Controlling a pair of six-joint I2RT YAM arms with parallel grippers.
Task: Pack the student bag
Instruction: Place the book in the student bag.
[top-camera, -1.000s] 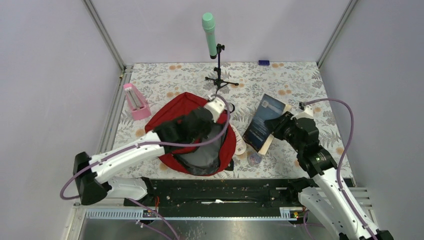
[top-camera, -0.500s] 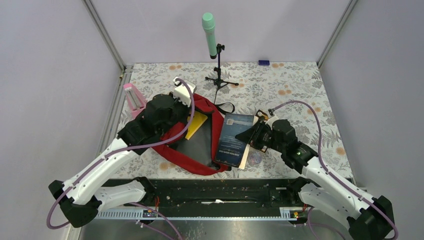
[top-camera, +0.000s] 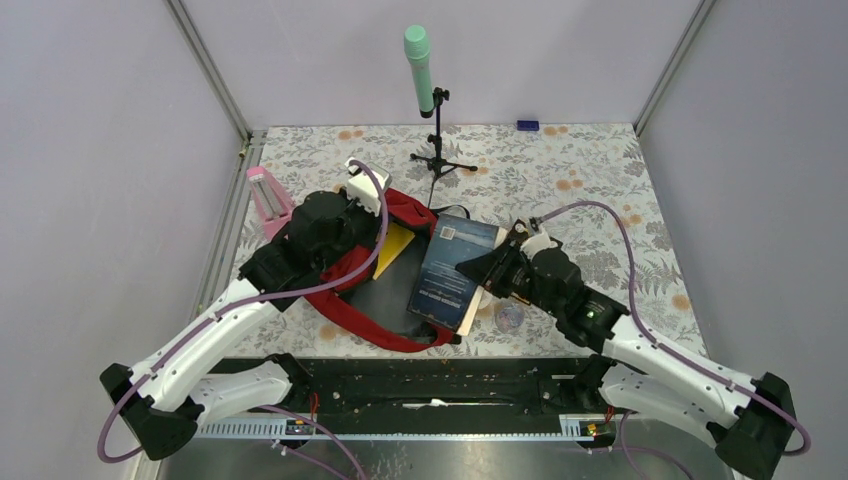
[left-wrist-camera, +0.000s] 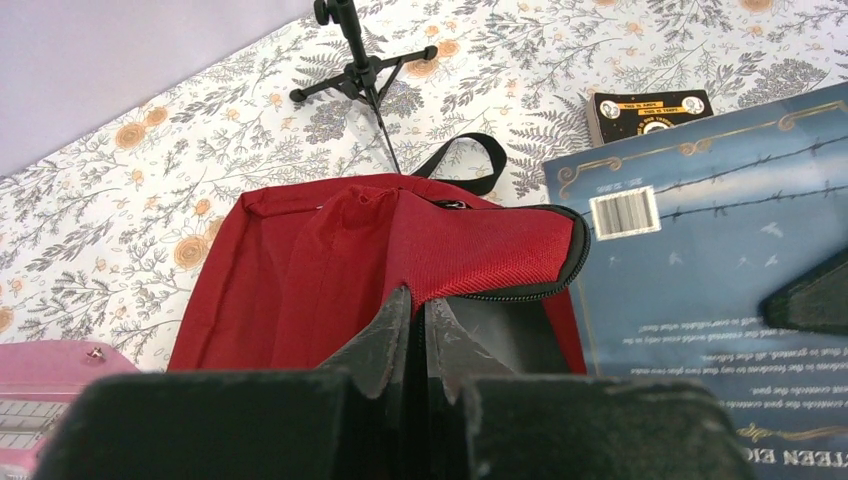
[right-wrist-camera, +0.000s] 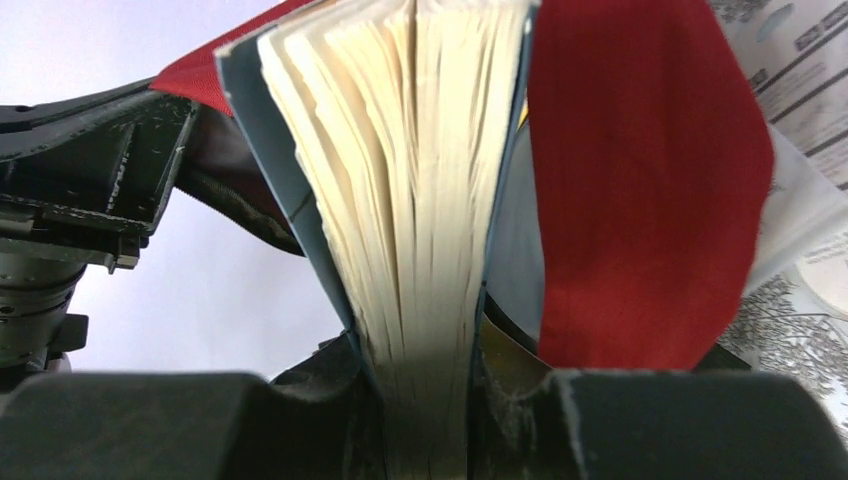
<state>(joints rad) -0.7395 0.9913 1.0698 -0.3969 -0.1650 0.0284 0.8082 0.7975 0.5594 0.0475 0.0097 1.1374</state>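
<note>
The book goes over the bag's opening (top-camera: 394, 280) (right-wrist-camera: 515, 245) next, as my right gripper sweeps left in the top view to where that lies, then lowers and releases it.
The red student bag (top-camera: 396, 336) lies open at the table's centre left, its dark grey lining (top-camera: 385, 295) and a yellow item (top-camera: 395, 245) showing inside. My left gripper (left-wrist-camera: 420, 302) is shut on the edge of the bag's red flap (left-wrist-camera: 330, 260) and holds it up and back. My right gripper (right-wrist-camera: 425, 345) is shut on a thick book with a dark blue cover (top-camera: 455, 268), gripped across its cream pages (right-wrist-camera: 420, 190). The book's far end hangs over the bag's opening, with red fabric (right-wrist-camera: 640, 180) just to its right.
A pink object (top-camera: 268, 198) stands left of the bag. A tripod stand holding a green microphone (top-camera: 419, 60) stands behind it. A small black box (left-wrist-camera: 645, 108) lies beyond the book, a clear round item (top-camera: 510, 318) lies by the right arm, and a small blue object (top-camera: 527, 126) sits at the back.
My left gripper pulled the bag's flap up and left, opening the bag. The right gripper carried the book from right of the bag leftward over the opening.
</note>
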